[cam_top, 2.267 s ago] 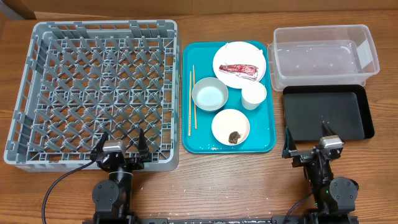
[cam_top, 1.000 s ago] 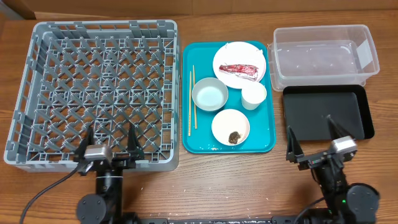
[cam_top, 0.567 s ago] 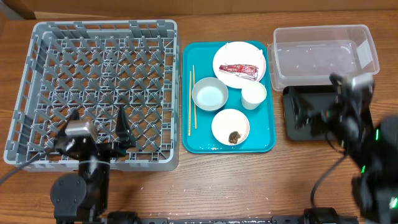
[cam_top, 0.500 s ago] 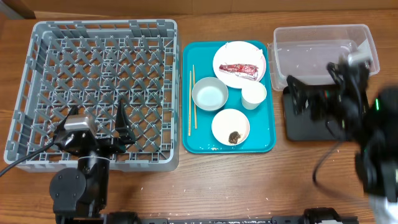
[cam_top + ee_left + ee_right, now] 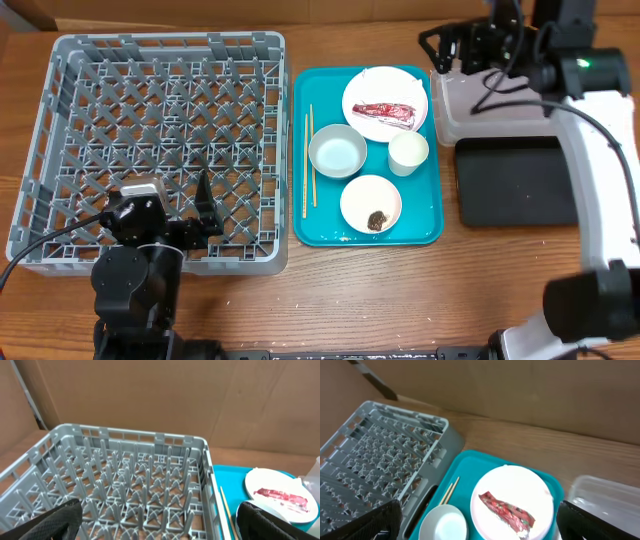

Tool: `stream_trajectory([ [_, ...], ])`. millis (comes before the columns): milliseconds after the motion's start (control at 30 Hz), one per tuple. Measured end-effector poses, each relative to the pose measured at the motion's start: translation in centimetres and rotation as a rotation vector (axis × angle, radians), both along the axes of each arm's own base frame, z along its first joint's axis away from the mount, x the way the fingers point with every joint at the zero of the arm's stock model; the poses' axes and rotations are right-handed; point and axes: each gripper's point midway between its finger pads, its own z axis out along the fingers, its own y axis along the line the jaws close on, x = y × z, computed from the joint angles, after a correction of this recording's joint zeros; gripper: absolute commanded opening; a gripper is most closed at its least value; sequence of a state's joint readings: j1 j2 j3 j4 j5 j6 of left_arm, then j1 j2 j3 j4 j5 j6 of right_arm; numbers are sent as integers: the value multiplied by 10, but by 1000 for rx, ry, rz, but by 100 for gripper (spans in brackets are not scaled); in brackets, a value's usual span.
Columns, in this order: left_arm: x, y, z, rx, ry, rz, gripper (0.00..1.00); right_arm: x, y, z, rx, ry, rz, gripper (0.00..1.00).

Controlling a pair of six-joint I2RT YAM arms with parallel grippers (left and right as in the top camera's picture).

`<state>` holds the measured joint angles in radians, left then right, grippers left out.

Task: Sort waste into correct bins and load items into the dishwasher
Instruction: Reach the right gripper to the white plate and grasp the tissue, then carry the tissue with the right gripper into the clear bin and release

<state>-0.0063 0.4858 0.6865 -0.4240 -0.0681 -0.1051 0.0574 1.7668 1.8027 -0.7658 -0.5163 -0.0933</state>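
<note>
The robot's right gripper will move down and to the left in the overhead view onto the crumpled white paper [image 5: 398, 113] [image 5: 522, 531], because the plate lies below the gripper and on that side.
The red wrapper [image 5: 387, 113] lies on the large plate [image 5: 385, 92] on the teal tray [image 5: 432, 200]. The bowl [image 5: 336, 152], cup [image 5: 408, 153], small plate [image 5: 362, 196] with a brown lump [image 5: 376, 220], and chopsticks [image 5: 308, 160] are on the tray too. My right gripper [image 5: 445, 48] is open and empty, high over the plate's far right; its view shows the wrapper [image 5: 506, 510], plate [image 5: 520, 485] and bowl [image 5: 444, 525]. My left gripper [image 5: 172, 205] is open and empty over the front of the dish rack [image 5: 160, 120] [image 5: 135, 485]. A white napkin shows on the large plate.
The clear tub [image 5: 520, 95] stands at the far right, with the black tray [image 5: 515, 180] in front of it. The right arm reaches across above them. The tub's corner shows in the right wrist view [image 5: 605, 495]. Brown cardboard walls rise behind the table.
My right arm has swung up from the table's front right to the far side, above the tub and the large plate. My left gripper has lifted and settled over the rack's front.
</note>
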Motion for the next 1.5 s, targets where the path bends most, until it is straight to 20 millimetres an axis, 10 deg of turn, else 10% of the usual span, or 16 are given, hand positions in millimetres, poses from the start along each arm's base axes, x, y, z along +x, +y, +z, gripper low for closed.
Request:
stream_trajectory([
  [267, -13, 1, -41, 3, 177, 5, 100, 31, 80, -141, -372, 93, 65, 100],
  [433, -20, 2, -55, 5, 243, 10, 100, 43, 74, -210, -519, 147, 67, 100],
  [933, -55, 2, -107, 9, 500, 11, 100, 59, 37, -278, -544, 230, 56, 92],
  [1200, -59, 8, -111, 29, 520, 39, 100, 54, 48, -278, -484, 249, 80, 29],
  [1367, -59, 10, -111, 33, 520, 46, 100, 60, 47, -276, -441, 260, 6, 4],
  [1500, -59, 10, -111, 34, 520, 48, 100, 54, 43, -277, -405, 335, -76, 4],
])
